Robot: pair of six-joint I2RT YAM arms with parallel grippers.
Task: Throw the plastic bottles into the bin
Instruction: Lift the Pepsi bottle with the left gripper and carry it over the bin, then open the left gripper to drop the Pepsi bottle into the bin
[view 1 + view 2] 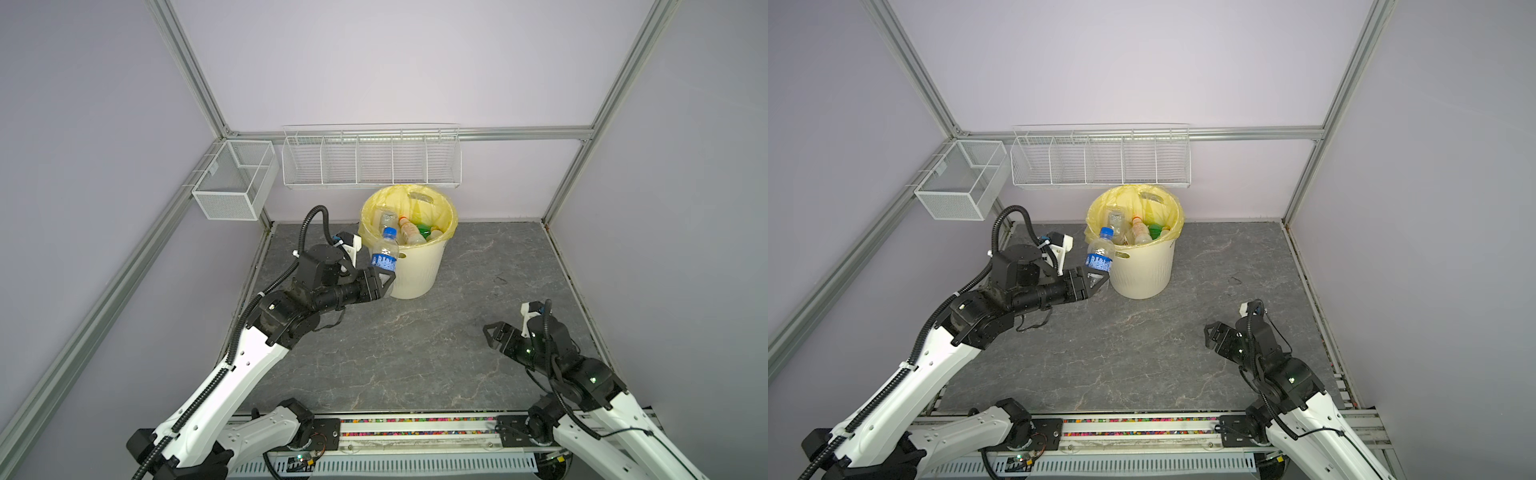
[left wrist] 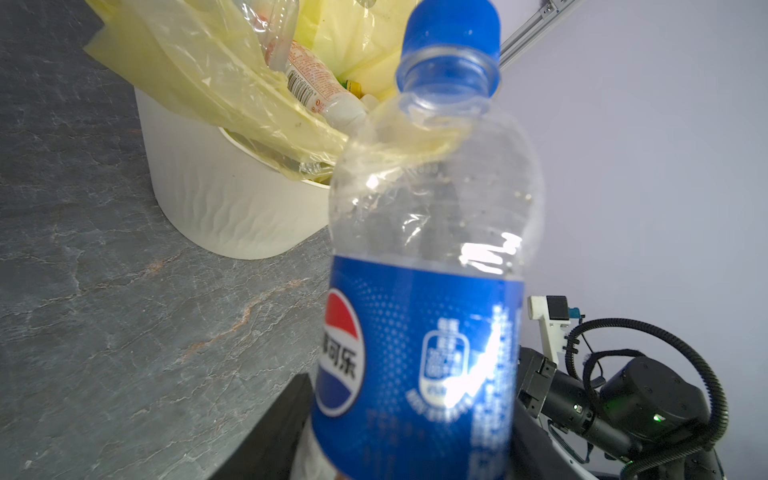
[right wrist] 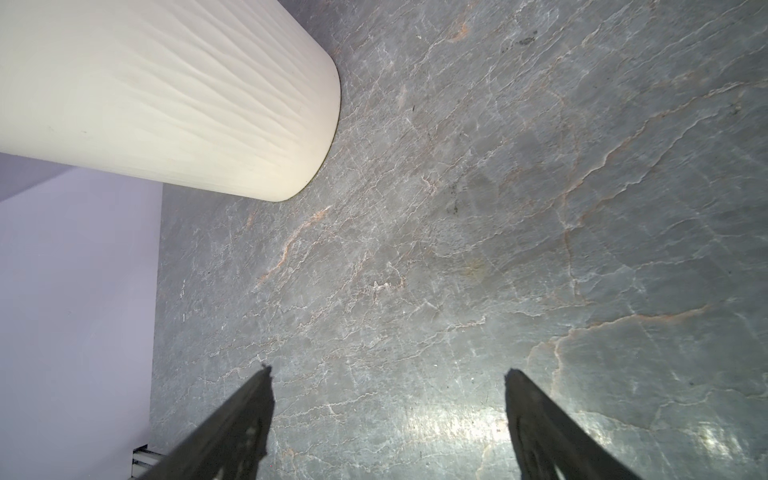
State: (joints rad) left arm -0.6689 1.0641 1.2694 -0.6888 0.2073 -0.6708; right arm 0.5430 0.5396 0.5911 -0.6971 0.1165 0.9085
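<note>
My left gripper is going to lift the clear bottle next and carry it outward over the bin's opening (image 1: 419, 211) (image 2: 348, 49) to let it go, because the bottom of the bottle still hangs outside the bin's rim.
My left gripper (image 1: 384, 279) (image 1: 1098, 279) is shut on the lower body of a clear plastic bottle (image 1: 386, 251) (image 1: 1100, 253) (image 2: 428, 249) with a blue cap and blue label. It holds the bottle upright in the air in front of the bin, clear of its rim. The bin (image 1: 415, 266) (image 1: 1146, 270) (image 2: 216, 199) (image 3: 166, 95) is a cream ribbed bucket with a yellow liner. Several bottles (image 1: 409, 232) (image 1: 1140, 230) lie inside it, one green (image 1: 426, 228). My right gripper (image 1: 490, 332) (image 1: 1209, 332) (image 3: 388, 374) stands open and empty over bare floor at the right.
A mesh basket (image 1: 235, 178) hangs on the left wall. A long wire rack (image 1: 372, 160) hangs on the back wall just above the bin. Aluminium frame posts (image 1: 569, 166) bound the grey stone floor (image 1: 415, 340). A small dark mark (image 1: 500, 280) lies right of the bin.
</note>
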